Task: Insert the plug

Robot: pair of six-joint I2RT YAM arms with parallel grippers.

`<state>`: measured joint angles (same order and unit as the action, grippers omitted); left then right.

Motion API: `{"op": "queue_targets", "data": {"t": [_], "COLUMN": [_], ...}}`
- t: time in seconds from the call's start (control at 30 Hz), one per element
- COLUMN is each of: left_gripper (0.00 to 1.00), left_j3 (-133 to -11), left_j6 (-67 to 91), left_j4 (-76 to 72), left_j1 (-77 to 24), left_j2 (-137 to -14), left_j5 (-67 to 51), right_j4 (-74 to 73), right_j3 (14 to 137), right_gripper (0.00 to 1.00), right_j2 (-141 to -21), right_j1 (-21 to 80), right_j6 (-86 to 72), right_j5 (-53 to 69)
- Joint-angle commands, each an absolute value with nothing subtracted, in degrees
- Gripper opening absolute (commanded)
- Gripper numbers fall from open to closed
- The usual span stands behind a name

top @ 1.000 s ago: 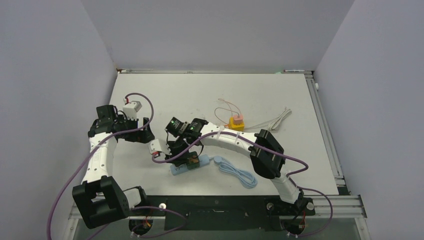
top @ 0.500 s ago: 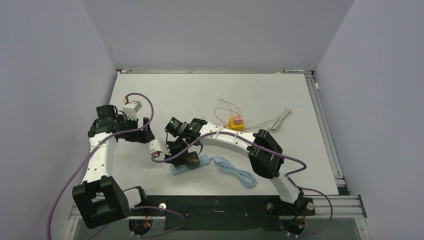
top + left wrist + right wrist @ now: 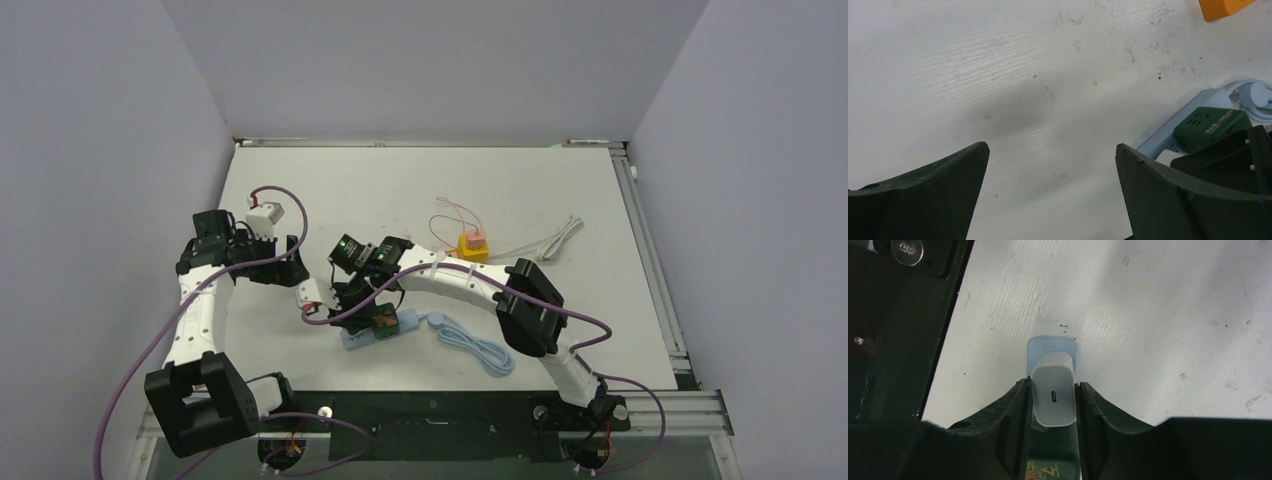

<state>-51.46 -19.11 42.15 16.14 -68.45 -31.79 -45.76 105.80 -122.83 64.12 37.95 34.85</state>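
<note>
My right gripper needs to press the white plug [image 3: 1054, 396] down onto the power strip's empty end [image 3: 1052, 345] and let go of it, because the plug is standing over that end next to the green adapter.
A white plug [image 3: 1054, 396] with a small slot on its face sits between my right gripper's fingers [image 3: 1053, 386], which are shut on it. It stands over the near end of a light blue power strip [image 3: 1053, 346]; a green adapter [image 3: 1058, 462] lies on the strip below it. In the top view the right gripper [image 3: 362, 308] hovers on the strip [image 3: 352, 340] at the table's front centre. My left gripper [image 3: 287, 262] is open and empty over bare table, left of the strip; its wrist view [image 3: 1052, 148] shows the strip [image 3: 1162, 140] and the adapter [image 3: 1210, 124].
The strip's pale blue cable [image 3: 478, 345] coils to the right of it. An orange block [image 3: 473, 246] with a thin pink wire and a white cable bundle [image 3: 556, 238] lie further back right. Purple arm cables hang near both wrists.
My right gripper with the plug has edged very slightly left over the strip. The left arm has not moved.
</note>
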Motion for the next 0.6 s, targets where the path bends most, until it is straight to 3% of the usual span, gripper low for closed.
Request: {"op": "queue_targets", "data": {"t": [0.0, 0.57], "left_gripper": [0.96, 0.96], "left_j3": [-53.14, -54.46], "left_j6": [-20.11, -20.13], "left_j4": [40.24, 40.37], "left_j1": [16.55, 16.56], "left_j2": [-67.69, -68.72], "left_j5": [-32.70, -32.87], "right_j4": [-45.78, -43.72], "right_j3": [107.58, 104.92], "right_gripper": [0.05, 0.05], "right_j2": [-125.56, -127.78], "right_j1": [64.25, 63.05], "right_j6": [38.92, 38.81], "right_j5": [33.50, 32.52]}}
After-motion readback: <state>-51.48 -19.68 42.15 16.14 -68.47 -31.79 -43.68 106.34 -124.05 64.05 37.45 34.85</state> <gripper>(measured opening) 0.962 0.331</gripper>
